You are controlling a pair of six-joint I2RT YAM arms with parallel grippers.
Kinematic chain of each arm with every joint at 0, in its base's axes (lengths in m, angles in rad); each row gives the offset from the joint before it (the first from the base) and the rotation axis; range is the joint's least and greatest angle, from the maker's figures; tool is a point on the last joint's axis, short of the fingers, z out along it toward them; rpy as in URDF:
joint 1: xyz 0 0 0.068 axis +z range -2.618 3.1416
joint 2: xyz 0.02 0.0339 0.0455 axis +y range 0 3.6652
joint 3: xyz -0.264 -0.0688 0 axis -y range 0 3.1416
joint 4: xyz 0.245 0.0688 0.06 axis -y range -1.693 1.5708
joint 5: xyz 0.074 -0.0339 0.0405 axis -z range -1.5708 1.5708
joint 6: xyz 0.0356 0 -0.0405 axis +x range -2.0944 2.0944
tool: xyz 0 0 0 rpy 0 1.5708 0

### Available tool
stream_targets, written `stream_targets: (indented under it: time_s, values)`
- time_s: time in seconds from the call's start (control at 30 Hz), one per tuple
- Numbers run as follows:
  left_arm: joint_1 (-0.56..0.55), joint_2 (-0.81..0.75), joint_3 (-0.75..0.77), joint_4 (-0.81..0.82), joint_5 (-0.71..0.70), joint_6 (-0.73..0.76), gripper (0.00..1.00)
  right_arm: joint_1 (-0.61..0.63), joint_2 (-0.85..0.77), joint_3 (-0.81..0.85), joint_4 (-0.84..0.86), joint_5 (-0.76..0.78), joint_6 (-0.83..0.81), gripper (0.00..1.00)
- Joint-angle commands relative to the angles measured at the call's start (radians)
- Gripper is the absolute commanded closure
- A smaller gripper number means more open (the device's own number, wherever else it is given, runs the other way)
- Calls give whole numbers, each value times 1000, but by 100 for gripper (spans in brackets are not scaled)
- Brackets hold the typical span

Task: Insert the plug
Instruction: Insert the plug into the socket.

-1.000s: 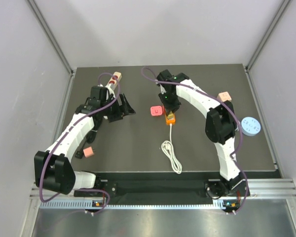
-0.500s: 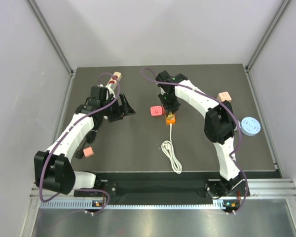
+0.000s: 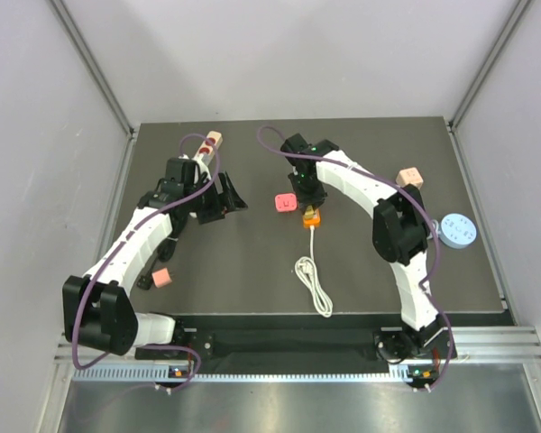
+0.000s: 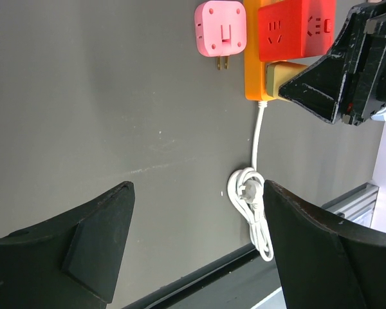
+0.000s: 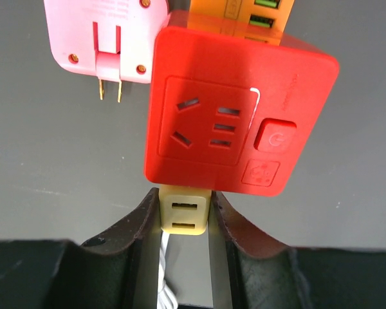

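Note:
My right gripper turns the yellow block square next, since it stands skewed. Then it lowers the block to the power strip's cord end below and releases it.
The red cube plug (image 5: 238,109) sits on the orange power strip (image 4: 253,64), with its socket face toward the right wrist camera. It also shows in the left wrist view (image 4: 296,29). My right gripper (image 5: 185,196) is shut on a small yellow block (image 5: 185,215) that sits on the strip right next to the red plug. In the top view the right gripper (image 3: 307,200) hides the plug, and only the strip's orange end (image 3: 312,217) shows. My left gripper (image 3: 230,200) is open and empty, apart to the left, also seen in its wrist view (image 4: 196,193).
A pink adapter (image 3: 285,203) lies just left of the strip. The strip's coiled white cord (image 3: 314,284) trails toward the near edge. A peach cube (image 3: 410,176) and a light blue disc (image 3: 458,229) are at the right. A small pink block (image 3: 161,276) and a beige strip (image 3: 213,142) are at the left.
My right wrist has moved slightly down over the strip. The left arm has not moved.

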Motion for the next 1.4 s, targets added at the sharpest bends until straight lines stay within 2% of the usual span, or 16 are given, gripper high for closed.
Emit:
stream_targets:
  time_s: [0.0,0.4,0.8,1.1,1.37]
  values:
    - [-1,-22,-9,6,2,12,15,10,51,-56,57,2,13,100]
    - [2,-23,-6,-1,-18,13,15,-5,100,-115,100,-28,0,100]
    - [4,-15,-3,-2,-23,12,15,1,54,-320,227,-21,42,100]
    - [4,-17,-2,-5,-38,12,15,-3,82,-339,273,-44,30,100]
    - [4,-3,8,-2,-38,9,15,-3,45,-487,368,-31,59,100]
